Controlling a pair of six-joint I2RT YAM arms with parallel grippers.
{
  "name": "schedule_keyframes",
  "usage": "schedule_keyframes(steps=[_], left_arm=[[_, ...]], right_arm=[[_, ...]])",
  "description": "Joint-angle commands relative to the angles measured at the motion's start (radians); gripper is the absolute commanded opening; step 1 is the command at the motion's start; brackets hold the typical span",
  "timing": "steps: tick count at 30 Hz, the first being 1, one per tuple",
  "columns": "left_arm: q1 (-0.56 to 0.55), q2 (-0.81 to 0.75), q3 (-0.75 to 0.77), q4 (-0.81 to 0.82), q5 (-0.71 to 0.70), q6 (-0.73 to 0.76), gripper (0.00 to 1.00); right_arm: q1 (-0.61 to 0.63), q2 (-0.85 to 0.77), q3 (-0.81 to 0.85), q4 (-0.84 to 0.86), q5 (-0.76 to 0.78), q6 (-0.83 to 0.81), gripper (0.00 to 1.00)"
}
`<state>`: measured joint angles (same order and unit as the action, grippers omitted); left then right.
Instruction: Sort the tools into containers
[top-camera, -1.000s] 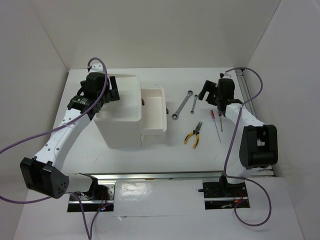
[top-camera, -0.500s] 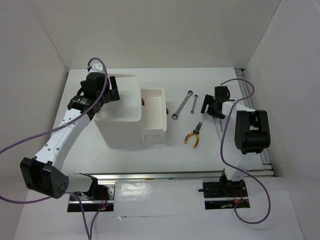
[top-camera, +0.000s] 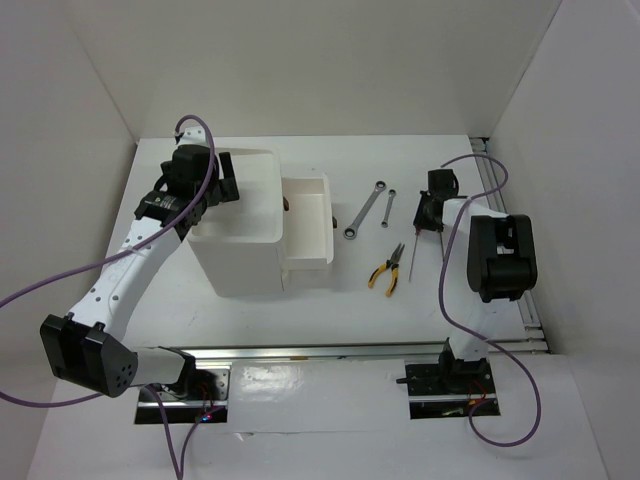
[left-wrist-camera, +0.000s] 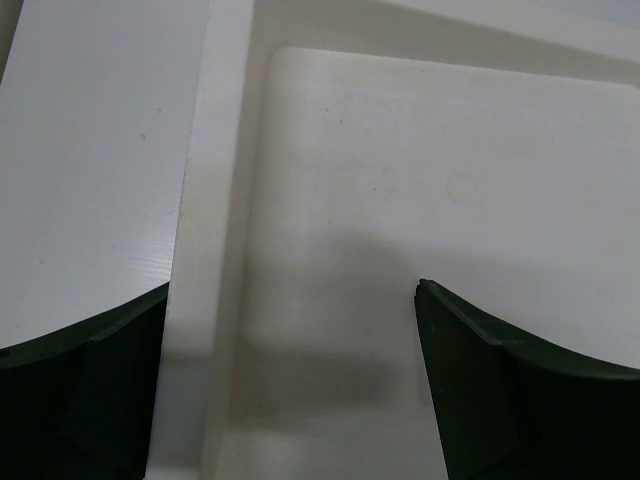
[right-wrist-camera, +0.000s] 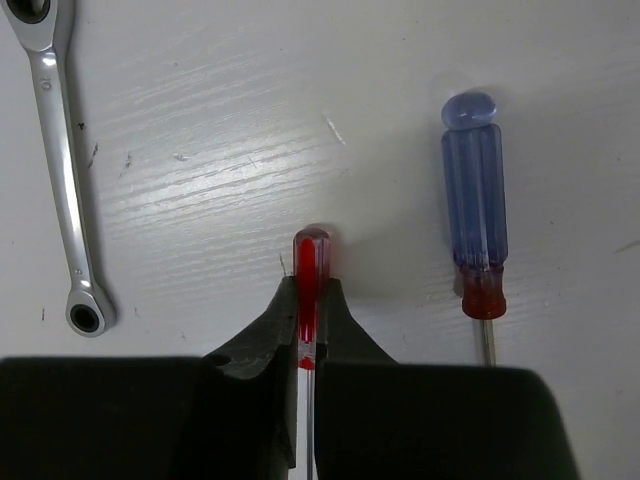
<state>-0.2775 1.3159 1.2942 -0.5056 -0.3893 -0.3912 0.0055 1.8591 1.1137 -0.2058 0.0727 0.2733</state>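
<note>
I should next lift my right gripper and move it over the open, empty drawer (top-camera: 311, 221), to the gripper's left in the top view, to let go of the screwdriver.
In the right wrist view my right gripper (right-wrist-camera: 311, 295) is shut on the thin red-handled screwdriver (right-wrist-camera: 311, 258), low on the table; the handle tip pokes out past the fingers. A blue-handled screwdriver (right-wrist-camera: 474, 200) lies just right of it and a small silver wrench (right-wrist-camera: 60, 170) to the left. From above, the right gripper (top-camera: 428, 212) sits right of the long ratchet wrench (top-camera: 365, 210), with the yellow-handled pliers (top-camera: 387, 268) nearer. My left gripper (left-wrist-camera: 290, 340) is open and empty over the white box's recessed top tray (left-wrist-camera: 400, 200).
The white box (top-camera: 240, 255) stands left of centre with one drawer (top-camera: 308, 245) pulled out to the right. The right arm's elbow (top-camera: 503, 258) is folded over the table's right side beside a metal rail (top-camera: 530, 310). White walls surround the table.
The right gripper came down over the red screwdriver and closed on its handle; the shaft now angles to the left. The right arm folded lower. The left arm has not moved.
</note>
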Motion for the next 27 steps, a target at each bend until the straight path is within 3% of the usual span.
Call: schedule_keyframes(steps=[1,4,10,13,16,21,27], left_arm=[[-0.025,0.052,-0.039,-0.114,0.133,0.015,1.0],[-0.025,0.052,-0.039,-0.114,0.133,0.015,1.0],[-0.025,0.052,-0.039,-0.114,0.133,0.015,1.0],[-0.025,0.052,-0.039,-0.114,0.133,0.015,1.0],[-0.025,0.052,-0.039,-0.114,0.133,0.015,1.0],[-0.025,0.052,-0.039,-0.114,0.133,0.015,1.0],[-0.025,0.052,-0.039,-0.114,0.124,0.015,1.0]], right_arm=[[-0.006,0.023,-0.003,-0.098,0.044,0.0,0.0],[0.004,-0.02,0.017,-0.121,0.044,0.009,0.0],[0.139,-0.201,0.155,-0.196,0.07,0.056,0.0],[0.217,-0.317,0.199,-0.133,-0.039,0.136,0.0],[0.306,-0.394,0.199,0.041,-0.166,0.228,0.0],[0.466,-0.315,0.328,0.117,-0.218,0.287,0.0],[0.583,-0.184,0.382,0.14,-0.159,0.287,0.0]])
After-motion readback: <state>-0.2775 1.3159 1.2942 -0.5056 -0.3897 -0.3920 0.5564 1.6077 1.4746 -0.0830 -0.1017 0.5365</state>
